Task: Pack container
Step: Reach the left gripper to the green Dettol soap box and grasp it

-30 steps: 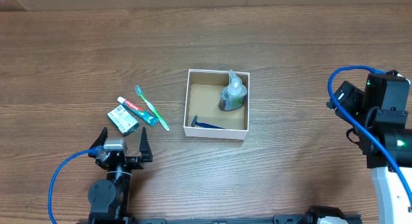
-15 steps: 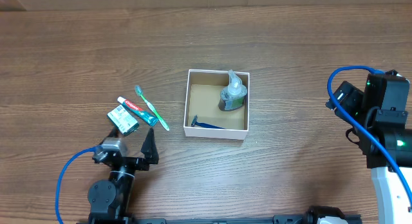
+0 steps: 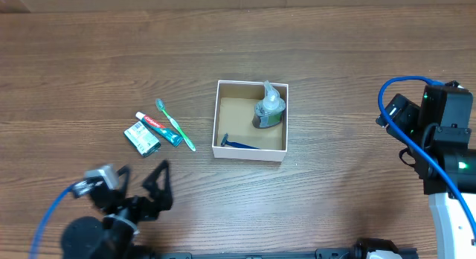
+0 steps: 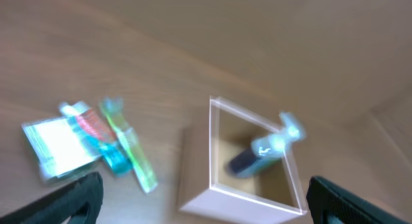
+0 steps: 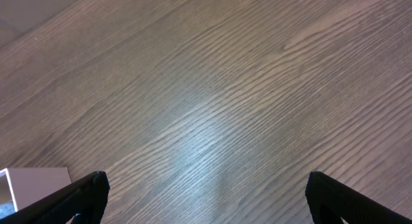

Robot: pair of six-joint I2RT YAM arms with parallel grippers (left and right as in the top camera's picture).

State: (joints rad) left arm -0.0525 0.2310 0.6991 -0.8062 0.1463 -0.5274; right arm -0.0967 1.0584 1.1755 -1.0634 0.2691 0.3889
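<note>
I should move my left gripper outward and down onto the small green-and-white carton [image 3: 141, 137] next, because the carton is still on the tabletop outside the container [image 3: 218, 117].
The container [image 3: 218, 117], a shallow white box with a brown inside, sits mid-table and holds a small bottle [image 3: 268, 109] and a blue razor [image 3: 239, 144]; it also shows in the left wrist view [image 4: 238, 201]. Left of it lie a green toothbrush [image 3: 175, 125], a toothpaste tube [image 3: 158, 128] and a small green-and-white carton [image 3: 141, 137]. My left gripper [image 3: 138, 186] is open and empty, near the front edge, below those items. My right gripper is open and empty over bare wood at the far right; only its arm [image 3: 439, 140] shows overhead.
The left wrist view is blurred; the toothbrush [image 4: 129, 147], tube [image 4: 96, 137] and carton [image 4: 58, 147] show left of the box. A corner of the box [image 5: 32, 185] shows in the right wrist view.
My left arm has pulled back toward the front edge and to the left, away from the carton and toothbrush. The right arm has not moved.
</note>
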